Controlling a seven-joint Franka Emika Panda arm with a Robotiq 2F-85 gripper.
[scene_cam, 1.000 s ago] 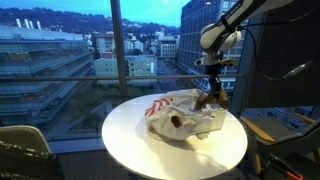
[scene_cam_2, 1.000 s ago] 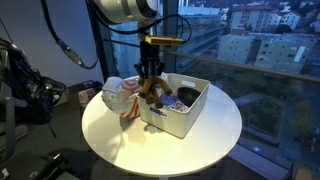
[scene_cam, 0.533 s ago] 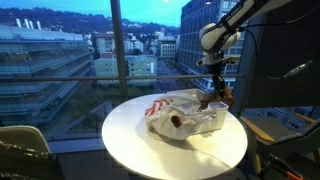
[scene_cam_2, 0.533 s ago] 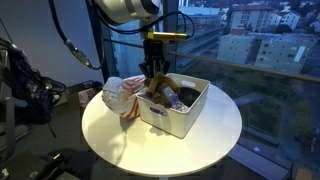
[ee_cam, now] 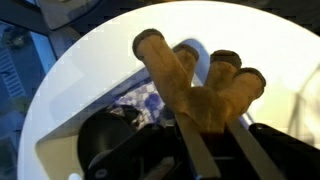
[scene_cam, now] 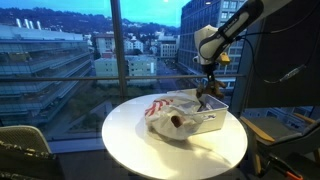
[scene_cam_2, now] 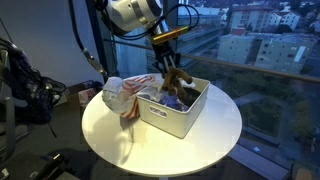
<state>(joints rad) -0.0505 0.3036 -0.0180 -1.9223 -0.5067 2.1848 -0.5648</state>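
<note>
The toy's limbs reach past the bin's rim, and the bin's blue patterned cloth (scene_cam_2: pixel 174 101) (ee_cam: pixel 142 97) is below my gripper, so I will next open my gripper over the bin and let go of the toy.
My gripper (scene_cam_2: pixel 170 73) is shut on a brown plush toy (scene_cam_2: pixel 176 82) and holds it in the air above a white bin (scene_cam_2: pixel 185 118) on the round white table (scene_cam_2: pixel 120 140). In the wrist view the plush toy (ee_cam: pixel 195 85) hangs between the fingers (ee_cam: pixel 205 125), its limbs pointing away, with the bin (ee_cam: pixel 60 160) below. In an exterior view the gripper (scene_cam: pixel 210 83) with the toy (scene_cam: pixel 211 93) is over the bin (scene_cam: pixel 205 122). A blue patterned cloth (ee_cam: pixel 140 103) lies in the bin.
A white plastic bag with red stripes (scene_cam_2: pixel 122 97) is bunched beside the bin, also seen in an exterior view (scene_cam: pixel 160 112). Large windows stand right behind the table. Dark equipment (scene_cam_2: pixel 25 90) and cables stand off the table's side.
The gripper has moved the plush toy a little sideways over the bin.
</note>
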